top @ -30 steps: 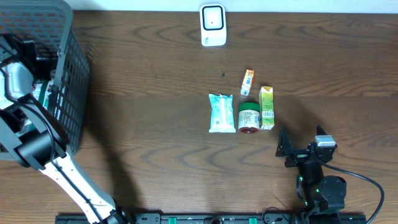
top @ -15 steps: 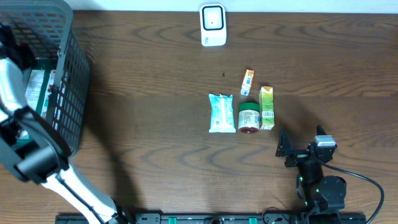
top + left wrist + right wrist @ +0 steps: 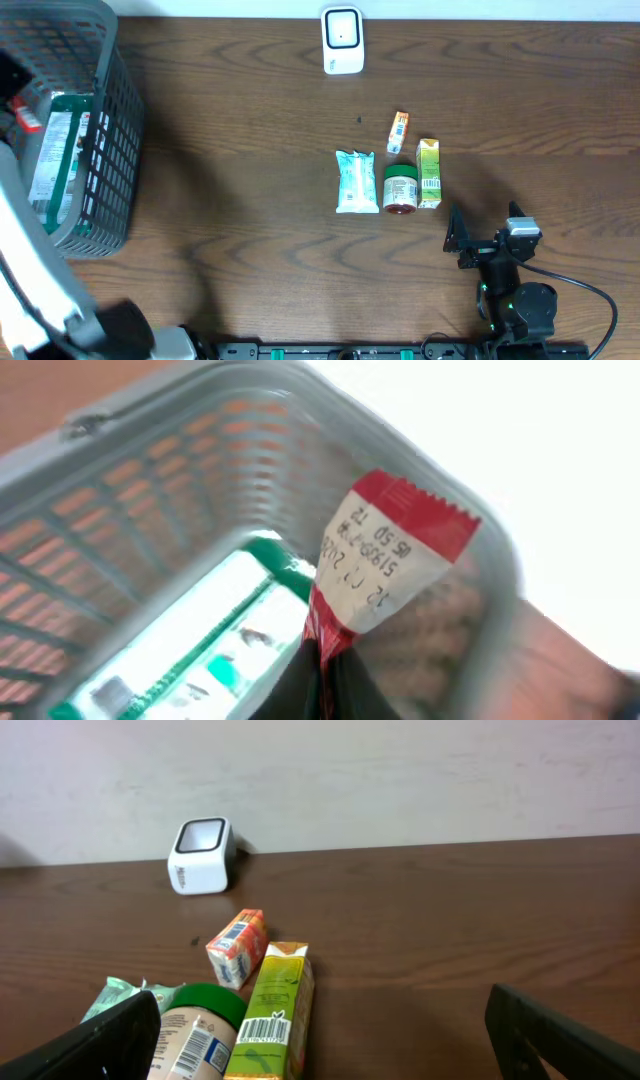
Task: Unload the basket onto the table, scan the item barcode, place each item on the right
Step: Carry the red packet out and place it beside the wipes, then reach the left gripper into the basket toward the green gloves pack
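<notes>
My left gripper moves over the basket's rim, to the right in the overhead view, then down onto the table beside the wipes pack next.
My left gripper [image 3: 325,685] is shut on the lower end of a red-and-white sachet [image 3: 390,550], which it holds above the grey basket [image 3: 150,500]. From overhead, the sachet [image 3: 25,120] shows at the far left over the basket [image 3: 105,150]. The white barcode scanner [image 3: 342,40] stands at the table's far edge and also shows in the right wrist view as the scanner [image 3: 201,855]. My right gripper [image 3: 487,232] rests near the front right, open with nothing between its fingers.
A green-and-white package [image 3: 190,650] lies in the basket. Mid-table lie a wipes pack [image 3: 355,181], a green-lidded jar [image 3: 400,189], a green carton [image 3: 428,172] and a small orange box [image 3: 398,131], just ahead of the right gripper.
The left arm has risen out of the basket and swung toward the left edge with the sachet, uncovering the green-and-white package. The right arm has not moved.
</notes>
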Available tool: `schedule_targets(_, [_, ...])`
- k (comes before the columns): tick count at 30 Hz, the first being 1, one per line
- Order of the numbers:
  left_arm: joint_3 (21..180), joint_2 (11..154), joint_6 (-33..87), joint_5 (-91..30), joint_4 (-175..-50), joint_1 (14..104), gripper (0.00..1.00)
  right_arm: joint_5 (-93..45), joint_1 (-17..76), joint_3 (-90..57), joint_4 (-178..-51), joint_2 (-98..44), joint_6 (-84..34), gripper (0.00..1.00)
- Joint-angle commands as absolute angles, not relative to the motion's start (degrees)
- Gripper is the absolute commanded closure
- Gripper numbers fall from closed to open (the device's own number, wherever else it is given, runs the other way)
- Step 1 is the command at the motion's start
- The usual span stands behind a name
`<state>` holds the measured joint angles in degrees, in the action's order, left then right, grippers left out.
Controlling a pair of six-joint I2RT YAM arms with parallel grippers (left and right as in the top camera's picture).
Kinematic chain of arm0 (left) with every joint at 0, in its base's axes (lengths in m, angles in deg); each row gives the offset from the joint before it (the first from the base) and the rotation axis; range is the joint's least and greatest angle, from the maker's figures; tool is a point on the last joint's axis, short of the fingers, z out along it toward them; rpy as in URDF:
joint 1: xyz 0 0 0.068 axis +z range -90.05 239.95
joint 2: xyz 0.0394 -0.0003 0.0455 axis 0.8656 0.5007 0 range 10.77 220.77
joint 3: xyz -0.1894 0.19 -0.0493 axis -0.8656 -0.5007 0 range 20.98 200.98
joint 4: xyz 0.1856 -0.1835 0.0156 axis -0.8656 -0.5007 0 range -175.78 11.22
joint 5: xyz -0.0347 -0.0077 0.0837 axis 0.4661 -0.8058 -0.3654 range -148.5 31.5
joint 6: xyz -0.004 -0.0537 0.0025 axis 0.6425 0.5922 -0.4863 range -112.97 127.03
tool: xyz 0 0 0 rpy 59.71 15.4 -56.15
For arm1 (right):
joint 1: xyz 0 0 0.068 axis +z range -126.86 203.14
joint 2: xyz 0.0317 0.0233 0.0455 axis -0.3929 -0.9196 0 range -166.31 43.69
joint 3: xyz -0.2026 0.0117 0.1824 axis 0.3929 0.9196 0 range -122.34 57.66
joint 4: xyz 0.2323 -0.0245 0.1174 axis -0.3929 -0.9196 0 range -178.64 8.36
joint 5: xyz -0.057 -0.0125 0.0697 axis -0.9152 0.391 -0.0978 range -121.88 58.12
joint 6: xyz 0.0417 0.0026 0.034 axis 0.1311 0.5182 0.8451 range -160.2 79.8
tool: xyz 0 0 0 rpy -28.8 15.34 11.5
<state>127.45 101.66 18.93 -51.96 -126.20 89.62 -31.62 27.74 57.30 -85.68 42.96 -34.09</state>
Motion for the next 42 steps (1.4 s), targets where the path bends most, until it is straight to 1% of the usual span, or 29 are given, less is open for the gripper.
schedule_targets(1, [127.6, 93.5, 22.0, -48.0, -128.8, 83.2, 0.93, -31.6, 28.1, 57.3, -85.9, 42.9, -33.4, 0.01])
schedule_targets(5, [127.6, 88.9, 22.4, -48.0, -134.2, 74.5, 0.93, -31.6, 28.1, 57.3, -85.9, 42.9, -33.4, 0.01])
schedule_targets(8, [126.2, 88.7, 22.3, -48.0, -138.9, 66.1, 0.93, -31.6, 28.1, 57.3, -85.9, 42.9, -33.4, 0.01])
schedule_targets(10, [123.5, 89.4, 22.4, -48.0, -139.9, 60.7, 0.93, -31.6, 28.1, 57.3, -85.9, 42.9, -33.4, 0.01])
schedule_targets(11, [119.3, 90.6, 22.4, -48.0, -138.8, 55.4, 0.93, -31.6, 28.1, 57.3, -85.9, 42.9, -33.4, 0.01])
schedule_targets(14, [112.3, 93.5, 24.7, -48.0, -135.3, 48.9, 0.93, -31.6, 28.1, 57.3, -85.9, 42.9, -33.4, 0.01])
schedule_targets(17, [104.8, 98.1, 27.4, -48.0, -129.2, 43.1, 0.93, -31.6, 28.1, 57.3, -85.9, 42.9, -33.4, 0.01])
schedule_targets(20, [100.5, 104.1, 29.9, -48.0, -124.6, 38.9, 0.93, -31.6, 28.1, 57.3, -85.9, 42.9, -33.4, 0.01])
schedule_targets(26, [99.8, 115.8, 31.7, -48.0, -120.0, 33.0, 0.93, -31.6, 28.1, 57.3, -85.9, 42.9, -33.4, 0.01])
schedule_targets(29, [99.8, 119.5, 33.6, -48.0, -117.6, 32.0, 0.93, -31.6, 28.1, 57.3, -85.9, 42.9, -33.4, 0.01])
schedule_targets(34, [99.8, 122.4, 35.4, -47.3, -117.2, 31.6, 0.92, -31.6, 28.1, 57.3, -85.9, 42.9, -33.4, 0.01])
schedule_targets(35, [99.8, 122.4, 35.2, -47.3, -117.3, 31.5, 0.87, -31.6, 28.1, 57.3, -85.9, 42.9, -33.4, 0.01])
schedule_targets(36, [99.8, 122.4, 35.2, -47.2, -117.2, 31.5, 0.72, -31.6, 28.1, 57.3, -85.9, 42.9, -33.4, 0.01])
schedule_targets(37, [99.8, 122.4, 35.2, -47.0, -117.1, 31.5, 0.53, -31.6, 28.1, 57.3, -85.9, 42.9, -33.4, 0.01])
schedule_targets(38, [99.9, 122.3, 35.2, -46.7, -117.0, 31.5, 0.4, -31.6, 28.1, 57.4, -85.9, 42.9, -33.4, 0.01])
schedule_targets(39, [100.1, 122.2, 35.2, -46.4, -117.1, 31.5, 0.33, -31.6, 28.1, 57.3, -85.9, 42.9, -33.4, 0.01])
schedule_targets(40, [100.3, 122.2, 35.1, -45.9, -117.1, 31.5, 0.29, -31.6, 28.1, 57.3, -85.9, 42.9, -33.4, 0.01])
schedule_targets(42, [100.8, 121.7, 33.9, -44.1, -117.1, 31.6, 0.26, -31.6, 28.1, 57.3, -85.9, 42.9, -33.4, 0.01])
